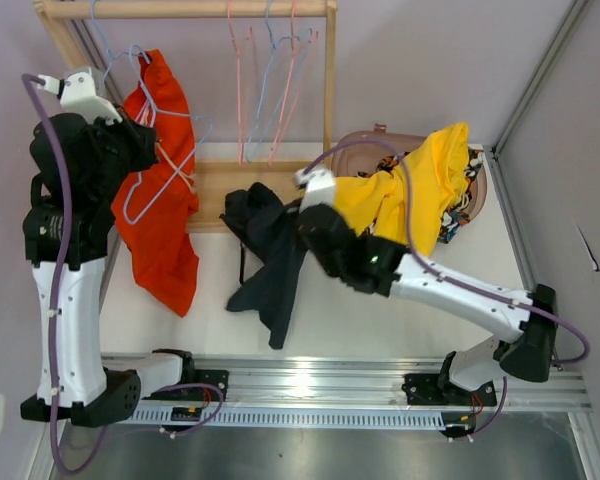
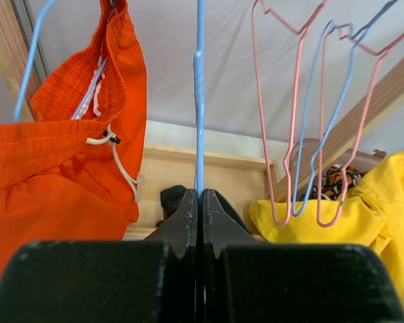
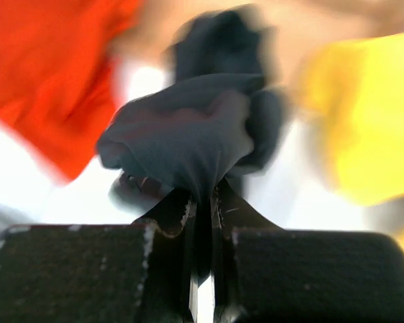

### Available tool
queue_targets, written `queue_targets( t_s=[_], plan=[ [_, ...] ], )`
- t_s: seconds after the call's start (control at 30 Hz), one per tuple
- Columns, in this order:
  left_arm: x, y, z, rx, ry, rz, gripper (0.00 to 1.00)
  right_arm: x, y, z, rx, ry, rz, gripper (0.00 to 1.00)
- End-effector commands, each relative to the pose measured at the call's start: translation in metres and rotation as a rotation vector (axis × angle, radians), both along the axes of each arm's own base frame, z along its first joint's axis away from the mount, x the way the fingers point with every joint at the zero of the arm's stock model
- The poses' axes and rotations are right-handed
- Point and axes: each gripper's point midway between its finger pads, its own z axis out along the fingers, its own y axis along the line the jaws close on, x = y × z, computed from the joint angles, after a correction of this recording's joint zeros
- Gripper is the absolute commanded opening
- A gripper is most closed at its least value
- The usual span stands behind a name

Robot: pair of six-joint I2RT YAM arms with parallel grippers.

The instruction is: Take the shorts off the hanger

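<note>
The basket (image 1: 375, 140) already holds shorts. My right gripper needs to swing outward and to the right in the top view next, over the yellow shorts (image 1: 420, 180), and release there.
The orange-red shorts (image 1: 160, 215) hang on a light-blue wire hanger (image 1: 170, 165) at the left of the wooden rack. My left gripper (image 1: 148, 135) is shut on that hanger's wire (image 2: 200, 114), with the orange-red shorts (image 2: 60, 161) to its right. My right gripper (image 1: 302, 225) is shut on the black shorts (image 1: 270, 265), which trail down onto the table; its view is blurred, with the black cloth (image 3: 188, 134) bunched between the fingertips (image 3: 202, 198). The yellow shorts (image 1: 420, 180) and a patterned pair (image 1: 455, 215) lie in the brown basket (image 1: 375, 140).
Empty pink and blue wire hangers (image 1: 275, 90) hang on the rack's wooden rail (image 1: 190, 9), and show in the left wrist view (image 2: 303, 121). The rack's wooden base (image 1: 215, 190) lies behind the black shorts. Walls close the back and right.
</note>
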Motion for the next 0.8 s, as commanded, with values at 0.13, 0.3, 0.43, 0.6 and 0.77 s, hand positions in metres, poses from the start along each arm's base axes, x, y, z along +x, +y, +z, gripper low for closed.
queue_targets(
  t_s=[0.13, 0.3, 0.43, 0.6, 0.77],
  plan=[
    [0.003, 0.005, 0.023, 0.033, -0.095, 0.02, 0.0, 0.105, -0.19, 0.158, 0.2, -0.249, -0.455, 0.0],
    [0.007, 0.01, 0.024, 0.054, -0.098, 0.044, 0.0, 0.152, -0.265, 0.215, 0.249, -0.363, -0.574, 0.0],
    [0.02, 0.011, 0.023, 0.055, -0.093, 0.053, 0.0, 0.197, -0.292, 0.209, 0.227, -0.343, -0.624, 0.0],
    [0.045, 0.011, 0.017, 0.058, -0.082, 0.06, 0.0, 0.212, -0.283, 0.133, 0.191, -0.21, -0.581, 0.0],
    [0.07, 0.001, 0.04, 0.05, -0.133, 0.017, 0.0, 0.186, -0.261, 0.022, 0.209, -0.004, -0.515, 0.99]
  ],
)
